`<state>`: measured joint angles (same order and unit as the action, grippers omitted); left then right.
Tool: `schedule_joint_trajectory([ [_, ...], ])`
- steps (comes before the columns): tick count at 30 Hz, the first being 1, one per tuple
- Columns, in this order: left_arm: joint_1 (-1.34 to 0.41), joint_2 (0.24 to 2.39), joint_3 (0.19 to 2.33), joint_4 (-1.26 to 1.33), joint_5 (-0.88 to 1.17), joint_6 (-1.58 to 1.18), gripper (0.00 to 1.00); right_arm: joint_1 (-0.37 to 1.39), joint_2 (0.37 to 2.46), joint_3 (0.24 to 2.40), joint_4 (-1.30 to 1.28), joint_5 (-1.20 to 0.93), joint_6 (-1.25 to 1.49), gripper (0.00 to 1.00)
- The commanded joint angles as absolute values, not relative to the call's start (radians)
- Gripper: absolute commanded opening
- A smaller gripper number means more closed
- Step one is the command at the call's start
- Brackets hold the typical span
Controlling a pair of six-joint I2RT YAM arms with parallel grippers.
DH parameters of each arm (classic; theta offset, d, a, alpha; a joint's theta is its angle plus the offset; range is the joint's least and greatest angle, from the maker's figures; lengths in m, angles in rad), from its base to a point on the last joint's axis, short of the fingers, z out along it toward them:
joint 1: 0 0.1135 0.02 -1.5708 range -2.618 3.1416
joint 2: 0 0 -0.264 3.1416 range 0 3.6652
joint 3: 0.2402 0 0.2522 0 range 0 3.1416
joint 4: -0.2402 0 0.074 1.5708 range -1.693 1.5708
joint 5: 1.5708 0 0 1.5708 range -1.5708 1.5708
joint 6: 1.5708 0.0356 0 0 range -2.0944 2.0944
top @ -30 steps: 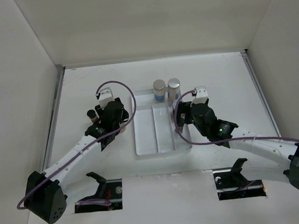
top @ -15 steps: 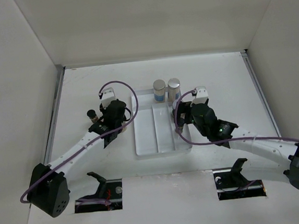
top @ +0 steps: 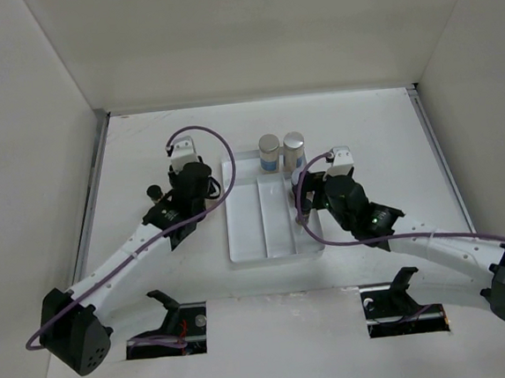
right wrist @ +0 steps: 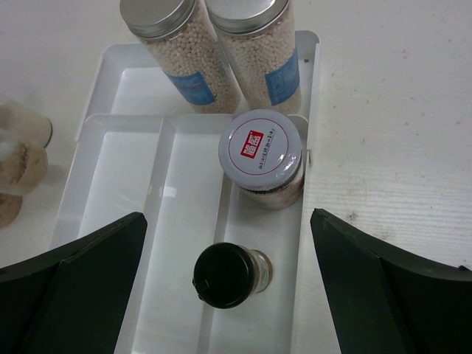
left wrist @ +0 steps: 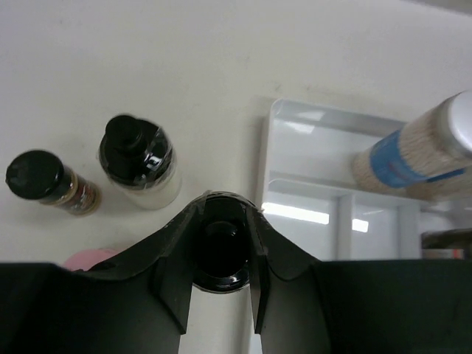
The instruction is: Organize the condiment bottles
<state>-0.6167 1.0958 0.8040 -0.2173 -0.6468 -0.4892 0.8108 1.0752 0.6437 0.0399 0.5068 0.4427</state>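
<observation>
My left gripper lifts the black-capped bottle outward over the tray's back section next and lowers it to release, since space beside the silver-capped bottles is empty.
My left gripper (left wrist: 220, 247) is shut on a black-capped bottle (left wrist: 221, 225) held up off the table just left of the white tray (left wrist: 295, 151). Beside it stand a black pointed-cap bottle with a white body (left wrist: 140, 158), a dark-capped brown bottle (left wrist: 44, 181) and a pink cap (left wrist: 88, 258). My right gripper (right wrist: 230, 287) is open above the tray's right compartment, over a black-capped bottle (right wrist: 228, 274). A white-lidded jar (right wrist: 262, 151) stands behind that bottle. Two silver-capped, blue-labelled bottles (right wrist: 173, 44) (right wrist: 258, 40) stand in the tray's back compartment.
In the top view the tray (top: 248, 242) lies mid-table between my left gripper (top: 193, 194) and right gripper (top: 311, 197). The dark-capped bottle (top: 154, 192) stands left of the left arm. White walls enclose the table on three sides.
The left arm has shifted slightly toward the back of the table, staying over the bottles left of the tray. The right arm has barely moved.
</observation>
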Motion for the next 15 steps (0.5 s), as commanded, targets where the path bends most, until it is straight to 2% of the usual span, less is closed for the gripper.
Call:
schedule_joint_trajectory([
  [1, -0.642, 1.074, 0.923, -0.137, -0.661, -0.454, 0.18, 0.805, 1.062, 0.635, 0.115, 0.5, 0.454, 1.0],
  [15, -0.613, 1.514, 1.206, 0.112, -0.528, -0.391, 0.18, 0.808, 1.035, 0.614, 0.149, 0.495, 0.457, 1.0],
])
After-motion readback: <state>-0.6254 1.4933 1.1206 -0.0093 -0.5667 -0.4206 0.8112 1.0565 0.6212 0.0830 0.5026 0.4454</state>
